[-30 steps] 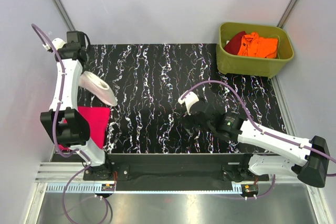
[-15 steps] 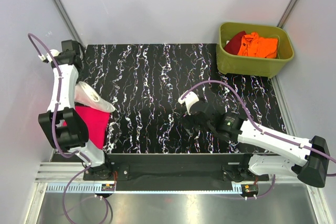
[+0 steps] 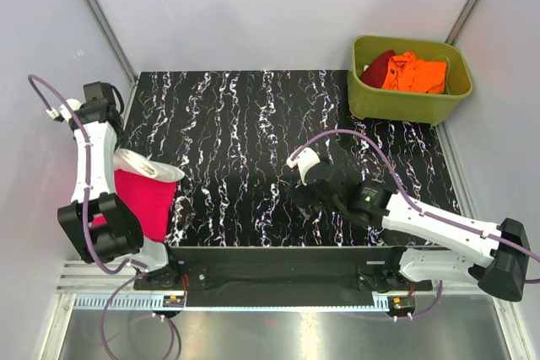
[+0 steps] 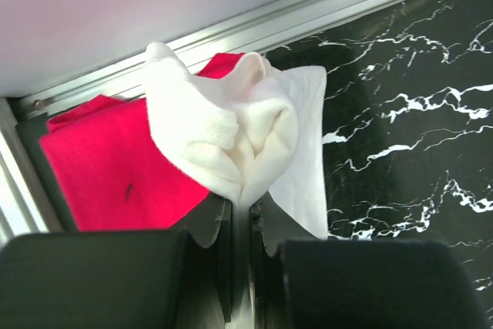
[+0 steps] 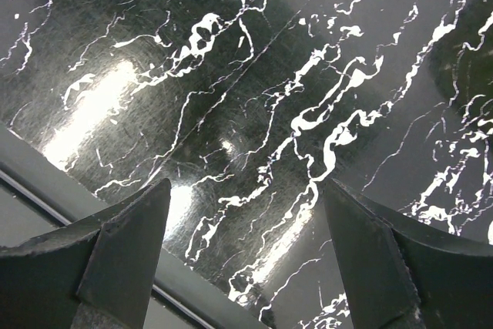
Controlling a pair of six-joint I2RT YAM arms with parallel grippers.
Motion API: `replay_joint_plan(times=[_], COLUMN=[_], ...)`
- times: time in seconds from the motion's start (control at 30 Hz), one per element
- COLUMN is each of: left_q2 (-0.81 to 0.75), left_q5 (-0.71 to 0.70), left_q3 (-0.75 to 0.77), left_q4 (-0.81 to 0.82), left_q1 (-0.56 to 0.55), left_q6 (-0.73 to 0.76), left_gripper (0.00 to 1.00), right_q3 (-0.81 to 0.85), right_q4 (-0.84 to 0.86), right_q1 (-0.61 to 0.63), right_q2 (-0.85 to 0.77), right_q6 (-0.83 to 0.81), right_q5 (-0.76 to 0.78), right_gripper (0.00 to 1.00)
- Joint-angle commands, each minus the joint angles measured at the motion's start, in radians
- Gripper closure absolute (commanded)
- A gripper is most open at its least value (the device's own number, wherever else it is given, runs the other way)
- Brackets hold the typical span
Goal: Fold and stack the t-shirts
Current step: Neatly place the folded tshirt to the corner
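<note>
My left gripper moves back and down toward the near end of the magenta-pink t-shirt (image 3: 148, 223) next.
My left gripper (image 4: 240, 206) is shut on a bunched fold of the white t-shirt (image 4: 231, 125). The shirt hangs over the right edge of the folded magenta-pink t-shirt (image 4: 108, 167). From above, the white t-shirt (image 3: 148, 166) lies across the top of the magenta-pink t-shirt (image 3: 145, 200) at the table's left edge. My right gripper (image 5: 248, 186) stands open over bare table near the front edge, with nothing between its fingers. An orange t-shirt (image 3: 415, 73) and a dark red t-shirt (image 3: 378, 65) lie crumpled in the tub.
The olive-green tub (image 3: 371, 100) stands at the back right corner of the black marbled table (image 3: 245, 124). A metal rail (image 4: 254, 25) and the grey wall run just beyond the left stack. The right arm's cable (image 3: 354, 137) arches over the table.
My left arm has swung left and toward the front, carrying the white t-shirt from beside the magenta-pink one to over it. The right arm has not moved.
</note>
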Motion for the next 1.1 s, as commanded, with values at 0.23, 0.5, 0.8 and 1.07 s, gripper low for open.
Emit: replay_joint_plan(times=[0.23,0.5,0.8,1.07], left_q2=[-0.161,-0.193,-0.206,-0.207], left_q5=[-0.043,-0.060,-0.066,-0.084], left_q3=[-0.105,-0.206,-0.340,-0.438], left_q4=[0.011,0.019,0.021,-0.002], left_q1=[0.038,0.072,0.144,0.222], left_q6=[0.035,0.049,0.023,-0.046], left_gripper=[1.00,1.00,0.97,0.86], right_q3=[0.020,0.005,0.008,0.018], right_q4=[0.002,-0.010,-0.021,-0.022], right_q1=[-0.005,-0.005,-0.003,-0.005], right_q2=[-0.018,-0.039,-0.056,-0.051], right_q6=[0.028,0.031,0.040,0.037], right_q5=[-0.039,-0.037,-0.034,-0.030], right_gripper=[0.12,0.12,0.12,0.12])
